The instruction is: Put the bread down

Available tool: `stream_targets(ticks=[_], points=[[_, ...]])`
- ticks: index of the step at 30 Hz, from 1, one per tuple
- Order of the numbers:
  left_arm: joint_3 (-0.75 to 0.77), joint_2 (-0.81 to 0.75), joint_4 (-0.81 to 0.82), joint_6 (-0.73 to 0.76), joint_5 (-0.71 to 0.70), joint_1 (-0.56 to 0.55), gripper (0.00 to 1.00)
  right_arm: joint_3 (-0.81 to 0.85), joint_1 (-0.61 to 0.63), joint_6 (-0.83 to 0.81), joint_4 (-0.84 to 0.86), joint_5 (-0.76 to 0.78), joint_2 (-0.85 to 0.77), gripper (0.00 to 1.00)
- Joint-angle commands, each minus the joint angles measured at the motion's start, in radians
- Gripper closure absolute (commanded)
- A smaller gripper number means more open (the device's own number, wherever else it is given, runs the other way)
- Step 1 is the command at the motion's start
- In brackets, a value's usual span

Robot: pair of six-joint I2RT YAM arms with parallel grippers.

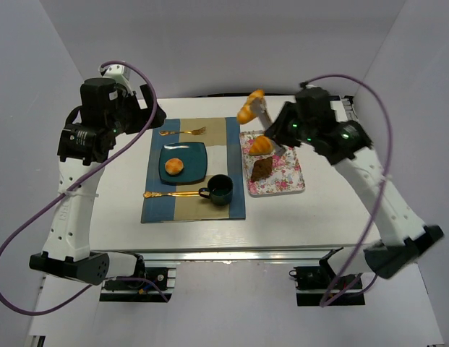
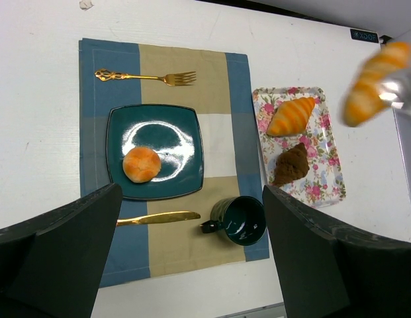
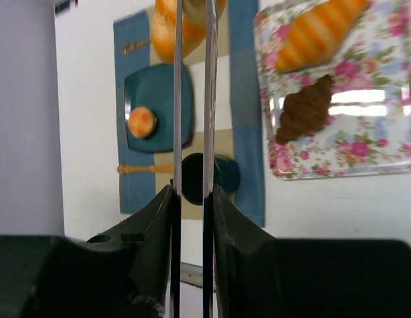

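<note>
My right gripper holds the croissant with the tongs [image 1: 262,113], and next I should lower it across to the plate's bare side [image 1: 194,159] and let go of the croissant, because that side is below and to the gripper's left in the top view.
My right gripper [image 1: 280,135] is shut on metal tongs [image 1: 262,113], which pinch an orange striped bread roll [image 1: 249,106] in the air over the table's far side, above the placemat's right edge. In the right wrist view the tongs' blades [image 3: 208,99] run up between my fingers [image 3: 192,193] to the roll [image 3: 189,30]. The roll also shows in the left wrist view [image 2: 372,83]. A teal square plate [image 1: 196,154] holds a round bun [image 1: 174,166]. My left gripper [image 1: 147,113] is open and empty, high above the table [image 2: 192,199].
A floral tray [image 1: 288,176] right of the placemat [image 1: 159,210] holds a striped bread [image 1: 262,145] and a brown croissant [image 1: 262,168]. A dark mug [image 1: 219,189], a gold knife [image 1: 170,194] and a gold fork [image 1: 184,132] lie on the placemat.
</note>
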Motion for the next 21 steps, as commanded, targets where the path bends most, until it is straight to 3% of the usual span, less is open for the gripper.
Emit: stream_targets(ticks=[1,5,10,12,16,21], points=[[-0.010,-0.044,0.006,0.001,-0.003,-0.002,0.02,-0.025,0.050,-0.055,0.170,-0.163,0.134,0.78],[-0.010,-0.047,0.002,0.004,-0.008,-0.002,0.02,0.120,0.131,-0.124,0.230,-0.169,0.355,0.78],[-0.008,-0.047,-0.003,0.010,-0.013,-0.002,0.02,0.428,0.216,-0.187,0.155,-0.169,0.596,0.78],[-0.008,-0.047,-0.006,0.013,-0.016,-0.002,0.02,0.479,0.232,-0.205,0.108,-0.160,0.676,0.78],[-0.004,-0.049,-0.010,0.019,-0.026,-0.002,0.02,0.471,0.240,-0.207,0.077,-0.150,0.694,0.78],[-0.013,-0.050,-0.009,0.019,-0.028,-0.002,0.02,0.314,0.242,-0.213,0.086,-0.149,0.635,0.78]])
